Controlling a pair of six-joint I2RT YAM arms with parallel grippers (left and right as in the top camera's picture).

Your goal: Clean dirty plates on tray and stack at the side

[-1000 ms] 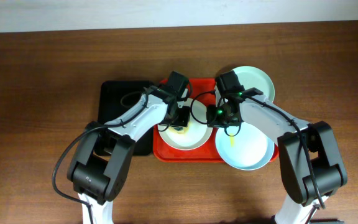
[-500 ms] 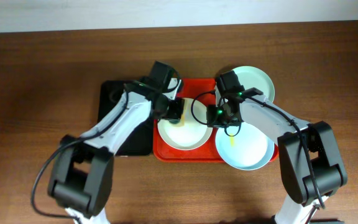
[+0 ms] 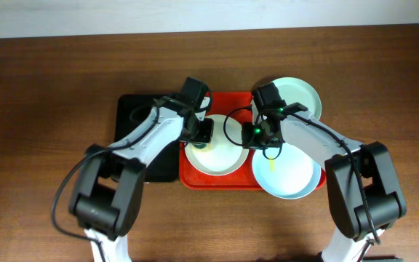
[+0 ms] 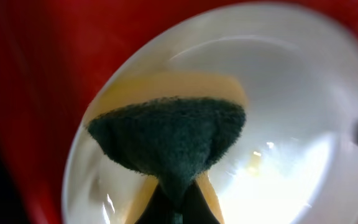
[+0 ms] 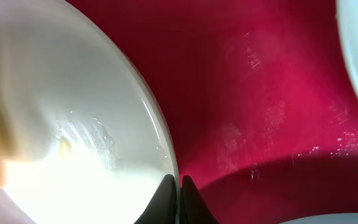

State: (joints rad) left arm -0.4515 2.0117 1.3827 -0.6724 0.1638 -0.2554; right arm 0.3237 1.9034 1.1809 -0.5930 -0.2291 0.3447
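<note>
The bare black tray lies to my left gripper's left in the overhead view, so I will raise the gripper across, lower it and release the sponge point(image 4: 166, 140) there.
The white plate point(image 3: 218, 157) lies in the red tray point(image 3: 224, 183). My left gripper point(image 3: 201, 137) is shut on a green and yellow sponge point(image 4: 166, 140), which presses on the plate's left part point(image 4: 291, 112). A small yellow smear point(image 4: 253, 159) shows beside the sponge. My right gripper point(image 3: 252, 136) is shut on the white plate's right rim point(image 5: 166, 149), one finger inside, one outside. One pale blue-green plate point(image 3: 302, 94) sits at the tray's back right. Another point(image 3: 291, 177) lies at the front right with a yellow smear point(image 3: 272, 166).
A smaller black tray point(image 3: 140, 110) lies just left of the red tray, under my left arm. Both arms reach in over the red tray from opposite sides. Bare wooden table point(image 3: 42, 109) stretches to the left and right.
My left arm has swung out to the left and come back, dragging the sponge over the white plate's left part. The right arm has stayed still on the rim.
</note>
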